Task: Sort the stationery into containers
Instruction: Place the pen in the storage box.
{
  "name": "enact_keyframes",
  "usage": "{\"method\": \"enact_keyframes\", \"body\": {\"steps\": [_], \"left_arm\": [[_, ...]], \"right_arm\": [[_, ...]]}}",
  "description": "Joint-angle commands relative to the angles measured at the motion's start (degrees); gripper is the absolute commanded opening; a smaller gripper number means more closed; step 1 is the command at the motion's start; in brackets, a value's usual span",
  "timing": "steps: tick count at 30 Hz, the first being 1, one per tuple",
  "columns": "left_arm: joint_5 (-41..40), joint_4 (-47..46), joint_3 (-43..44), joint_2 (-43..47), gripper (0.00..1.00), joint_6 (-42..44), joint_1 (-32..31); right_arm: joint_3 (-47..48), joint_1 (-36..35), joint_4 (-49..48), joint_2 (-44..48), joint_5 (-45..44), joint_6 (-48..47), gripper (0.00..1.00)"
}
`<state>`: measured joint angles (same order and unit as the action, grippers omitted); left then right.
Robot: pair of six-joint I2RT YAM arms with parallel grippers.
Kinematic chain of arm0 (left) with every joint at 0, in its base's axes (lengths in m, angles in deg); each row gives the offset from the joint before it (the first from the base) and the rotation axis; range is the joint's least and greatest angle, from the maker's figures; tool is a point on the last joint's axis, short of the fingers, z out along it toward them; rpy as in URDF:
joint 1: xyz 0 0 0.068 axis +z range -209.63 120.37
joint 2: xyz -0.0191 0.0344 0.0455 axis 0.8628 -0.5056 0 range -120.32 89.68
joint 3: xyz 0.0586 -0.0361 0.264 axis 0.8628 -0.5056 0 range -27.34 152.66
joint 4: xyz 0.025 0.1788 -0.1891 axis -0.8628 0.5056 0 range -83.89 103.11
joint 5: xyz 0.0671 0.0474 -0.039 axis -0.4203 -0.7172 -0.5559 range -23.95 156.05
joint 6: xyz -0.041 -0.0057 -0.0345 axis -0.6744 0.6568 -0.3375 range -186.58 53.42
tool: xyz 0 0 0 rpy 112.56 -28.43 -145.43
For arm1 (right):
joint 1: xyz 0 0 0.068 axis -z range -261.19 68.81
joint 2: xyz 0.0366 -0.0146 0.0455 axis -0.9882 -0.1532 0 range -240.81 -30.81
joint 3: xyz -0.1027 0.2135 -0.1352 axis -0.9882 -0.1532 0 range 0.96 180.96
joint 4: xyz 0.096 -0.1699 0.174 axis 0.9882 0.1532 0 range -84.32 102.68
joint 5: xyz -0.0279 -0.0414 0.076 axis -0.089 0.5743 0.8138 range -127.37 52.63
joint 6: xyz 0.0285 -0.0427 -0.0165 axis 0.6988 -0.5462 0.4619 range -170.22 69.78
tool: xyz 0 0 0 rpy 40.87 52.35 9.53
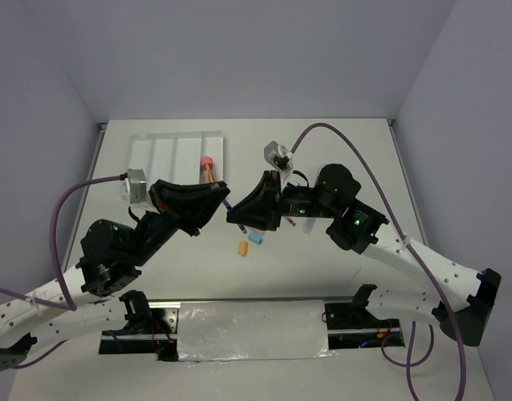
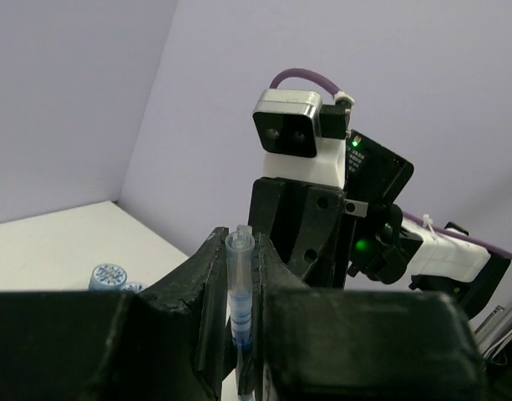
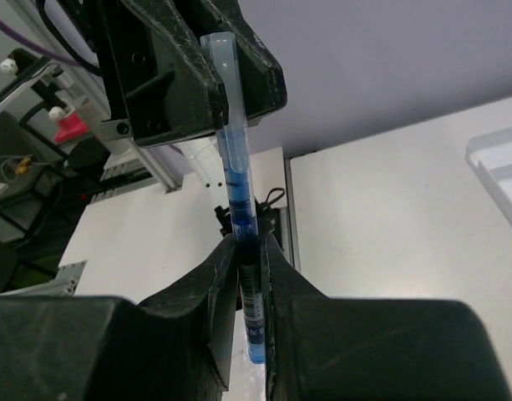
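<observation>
My right gripper moves outward to the tray next, tilts downward and lowers the pen (image 1: 229,204) into the empty section of the tray beside the pink-capped container (image 1: 207,167) of coloured sticks.
A thin blue pen (image 1: 229,204) hangs in the air over the middle of the table, held from both ends. My left gripper (image 2: 239,280) is shut on its clear cap end (image 2: 239,251). My right gripper (image 3: 250,280) is shut on the dark barrel of the pen (image 3: 237,184), whose blue tip pokes out behind the fingers. In the top view the left gripper (image 1: 220,194) and right gripper (image 1: 239,212) meet tip to tip. The white four-compartment tray (image 1: 165,153) lies on the left of the table's far side, away from my bases, with a pink-capped container of coloured sticks in its rightmost compartment.
An orange eraser (image 1: 244,247) and a light-blue eraser (image 1: 256,239) lie on the table below the grippers. A blue-lidded tub (image 2: 110,276) shows low in the left wrist view. The tray's corner (image 3: 499,163) shows at the right edge of the right wrist view.
</observation>
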<state>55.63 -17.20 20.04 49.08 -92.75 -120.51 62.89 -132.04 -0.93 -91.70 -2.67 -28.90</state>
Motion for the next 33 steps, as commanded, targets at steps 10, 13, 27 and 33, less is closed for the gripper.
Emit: {"method": "enact_keyframes", "body": {"steps": [10, 13, 27, 33], "left_arm": [[-37.9, 48.8, 31.7, -8.7, 0.99, -5.9, -2.3], [-57.9, 67.4, 45.8, -14.0, 0.99, -15.1, -2.2], [-55.9, 65.3, 12.6, 2.3, 0.99, -17.0, -2.0], [-50.7, 78.1, 18.2, -7.3, 0.99, -23.5, -2.0]], "right_arm": [[-14.4, -0.7, -19.1, -3.6, -9.6, 1.2, 0.00], [-13.7, -0.1, -18.8, -10.0, -13.7, 2.8, 0.00], [28.7, 2.8, 6.0, -51.3, -42.5, 22.3, 0.00], [64.2, 3.6, 21.0, -73.5, -41.4, 21.8, 0.00]]}}
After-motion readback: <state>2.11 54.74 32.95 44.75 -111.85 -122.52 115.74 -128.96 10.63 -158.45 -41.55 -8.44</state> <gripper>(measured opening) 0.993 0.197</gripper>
